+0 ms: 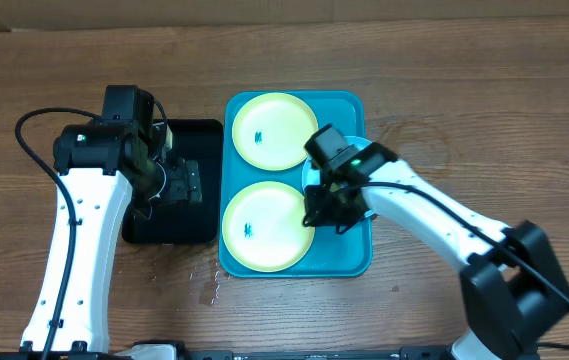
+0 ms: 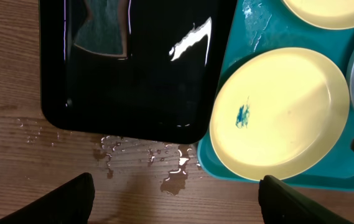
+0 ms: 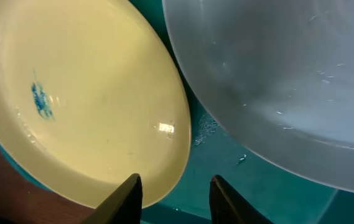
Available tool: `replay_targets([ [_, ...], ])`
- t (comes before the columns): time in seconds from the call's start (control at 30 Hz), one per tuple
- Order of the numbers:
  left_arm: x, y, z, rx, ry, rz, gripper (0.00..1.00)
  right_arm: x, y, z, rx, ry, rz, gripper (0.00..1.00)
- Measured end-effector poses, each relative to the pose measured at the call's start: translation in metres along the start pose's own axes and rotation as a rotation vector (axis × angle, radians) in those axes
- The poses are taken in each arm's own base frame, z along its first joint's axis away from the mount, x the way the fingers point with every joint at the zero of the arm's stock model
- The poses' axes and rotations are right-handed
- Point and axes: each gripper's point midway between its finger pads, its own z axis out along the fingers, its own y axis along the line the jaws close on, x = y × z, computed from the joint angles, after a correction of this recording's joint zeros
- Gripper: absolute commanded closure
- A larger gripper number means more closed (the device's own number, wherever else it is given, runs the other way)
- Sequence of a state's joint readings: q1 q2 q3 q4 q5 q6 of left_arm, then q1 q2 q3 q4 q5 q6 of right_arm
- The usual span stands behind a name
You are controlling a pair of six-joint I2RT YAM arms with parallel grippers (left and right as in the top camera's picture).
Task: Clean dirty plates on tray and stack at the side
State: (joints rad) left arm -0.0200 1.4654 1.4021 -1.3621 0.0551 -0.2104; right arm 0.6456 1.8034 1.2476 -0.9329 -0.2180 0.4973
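Observation:
I will move my left gripper down and outward to the orange and green sponge in the black tray next, because both yellow-green plates still have blue smudges.
The cyan tray lies mid-table. One yellow-green plate sits in its far half and another in its near half, each with a blue smudge. The light cyan plate lies in the tray on the right, mostly hidden under my right arm in the overhead view. My right gripper is partly closed and empty. Its fingers straddle the near yellow plate's right rim, above the tray floor. My left gripper hangs wide open and empty over the black tray.
A black tray sits against the cyan tray's left side and also shows in the left wrist view. A dull green patch shows in it. Water puddles lie on the wood near its front edge.

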Motion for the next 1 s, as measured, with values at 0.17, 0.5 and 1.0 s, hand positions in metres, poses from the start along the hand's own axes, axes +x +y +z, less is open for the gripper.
replay_targets([
  [0.17, 0.0, 0.0, 0.003, -0.002, 0.011, -0.001, 0.16, 0.004, -0.002, 0.01, 0.051, 0.006, 0.03, 0.69],
  [0.5, -0.001, 0.0, 0.007, -0.005, 0.026, -0.001, 0.16, -0.009, -0.005, 0.012, 0.077, -0.06, 0.108, 0.71],
  [1.0, -0.001, 0.0, 0.007, -0.006, 0.026, -0.001, 0.16, 0.0, -0.01, 0.035, 0.037, -0.052, 0.146, 0.94],
])
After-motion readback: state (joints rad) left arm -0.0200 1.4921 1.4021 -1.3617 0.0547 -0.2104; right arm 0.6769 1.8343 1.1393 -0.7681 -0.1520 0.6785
